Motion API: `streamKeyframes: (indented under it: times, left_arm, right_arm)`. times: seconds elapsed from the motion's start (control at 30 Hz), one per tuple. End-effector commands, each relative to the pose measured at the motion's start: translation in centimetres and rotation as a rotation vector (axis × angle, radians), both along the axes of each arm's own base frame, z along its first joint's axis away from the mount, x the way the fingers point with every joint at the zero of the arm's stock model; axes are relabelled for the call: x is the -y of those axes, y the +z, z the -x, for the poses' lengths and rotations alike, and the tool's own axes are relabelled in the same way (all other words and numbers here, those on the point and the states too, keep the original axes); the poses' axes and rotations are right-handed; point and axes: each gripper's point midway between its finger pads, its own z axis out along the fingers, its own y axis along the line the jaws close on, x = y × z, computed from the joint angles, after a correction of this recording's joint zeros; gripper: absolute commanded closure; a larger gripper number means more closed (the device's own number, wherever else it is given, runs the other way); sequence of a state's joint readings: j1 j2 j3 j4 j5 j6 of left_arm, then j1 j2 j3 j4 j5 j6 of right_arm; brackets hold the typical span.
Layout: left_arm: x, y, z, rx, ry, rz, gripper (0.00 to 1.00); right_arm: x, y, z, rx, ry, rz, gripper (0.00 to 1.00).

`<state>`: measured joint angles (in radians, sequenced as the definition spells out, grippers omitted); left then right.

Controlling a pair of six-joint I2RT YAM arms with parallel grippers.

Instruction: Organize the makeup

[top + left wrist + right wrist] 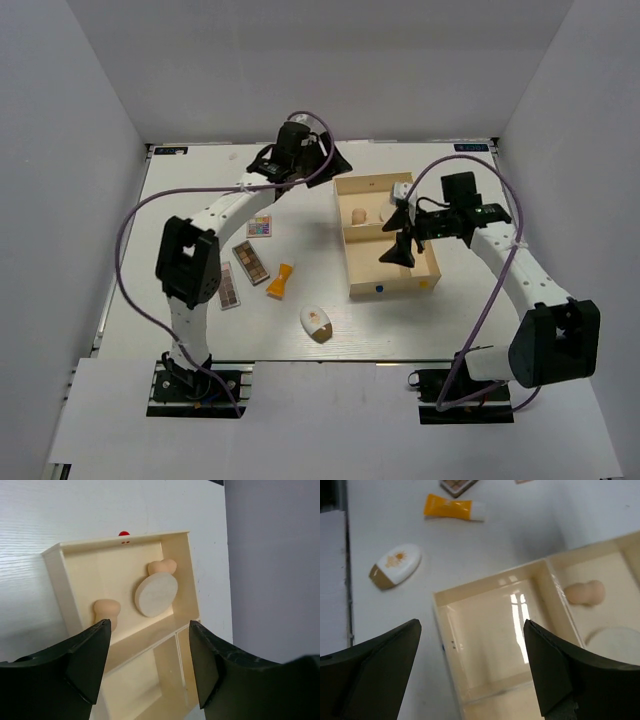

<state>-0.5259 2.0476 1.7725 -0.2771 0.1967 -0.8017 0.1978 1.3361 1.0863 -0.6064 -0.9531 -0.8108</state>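
My right gripper crosses back and left in the top view and descends around the white egg-shaped item next. That item lies there, still outside the box (346,240).
A cream three-compartment box (346,240) sits right of centre. Its far compartment holds two peach sponges (106,611) (162,568) and a round cream disc (156,595). My left gripper (150,665) hangs open above the box's far end (335,165), holding nothing. My right gripper (400,238) stands open over the box's empty large compartment (485,630), also empty-handed. On the table to the left lie a small colourful palette (260,227), two long brown palettes (251,262) (229,285), an orange tube (281,281) and a white egg-shaped item (317,323).
White walls close in the table (200,200) on the left, back and right. The left arm's elbow (188,262) stands just left of the brown palettes. Purple cables loop over both arms.
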Motion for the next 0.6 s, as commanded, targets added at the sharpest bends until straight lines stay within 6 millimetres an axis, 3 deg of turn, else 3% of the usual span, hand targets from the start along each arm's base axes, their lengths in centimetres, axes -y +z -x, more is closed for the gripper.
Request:
streamKeyframes:
  times: [0.0,0.03,0.1,0.13,0.17,0.2,0.23,0.27,0.3,0.37,0.4,0.47,0.5,0.57]
  left_arm:
    - [-3.5,5.0,2.1,0.113,0.034,-0.048,0.26]
    - [-4.3,6.4,3.0,0.137,0.043,-0.052,0.25]
    - [-6.8,4.1,4.3,0.100,0.086,-0.126,0.21]
    - [-7.7,5.4,5.4,0.122,0.100,-0.124,0.19]
    - [-9.0,3.2,6.5,0.087,0.123,-0.166,0.18]
    - [-10.5,2.6,6.9,0.077,0.163,-0.192,0.16]
    - [-11.3,4.1,8.1,0.105,0.179,-0.177,0.15]
    - [-12.5,1.9,9.3,0.063,0.200,-0.216,0.15]
    - [-13.6,1.5,9.9,0.054,0.221,-0.229,0.14]
    - [-15.1,2.2,11.8,0.056,0.258,-0.221,0.13]
    - [-16.1,0.5,13.0,0.023,0.277,-0.253,0.13]
    - [-17.3,0.4,14.3,0.014,0.314,-0.252,0.13]
    - [-18.4,1.2,15.3,0.030,0.345,-0.248,0.12]
    - [-19.8,0.1,17.0,0.005,0.381,-0.263,0.11]
  right_arm:
    - [-1.6,-1.2,3.6,0.012,0.154,0.003,0.11]
    - [-2.5,-1.1,3.7,0.046,0.175,0.005,0.11]
    - [-4.2,-1.9,4.7,0.021,0.183,0.051,0.11]
    - [-4.8,-2.1,4.4,0.037,0.176,0.057,0.11]
    - [-5.7,-2.6,4.9,0.039,0.184,0.088,0.11]
    - [-6.7,-2.9,5.6,0.034,0.205,0.102,0.11]
    - [-6.9,-3.8,5.4,0.015,0.169,0.144,0.11]
    - [-8.8,-3.9,6.9,0.033,0.222,0.150,0.11]
    - [-9.3,-4.3,7.1,0.034,0.218,0.164,0.12]
    - [-10.4,-4.9,6.6,0.001,0.148,0.198,0.14]
    - [-11.8,-5.7,7.8,-0.029,0.172,0.221,0.16]
    - [-13.1,-5.8,8.0,-0.092,0.121,0.242,0.17]
    - [-13.5,-6.2,8.4,-0.131,0.114,0.255,0.17]
    - [-14.8,-6.8,9.0,-0.220,0.066,0.271,0.16]
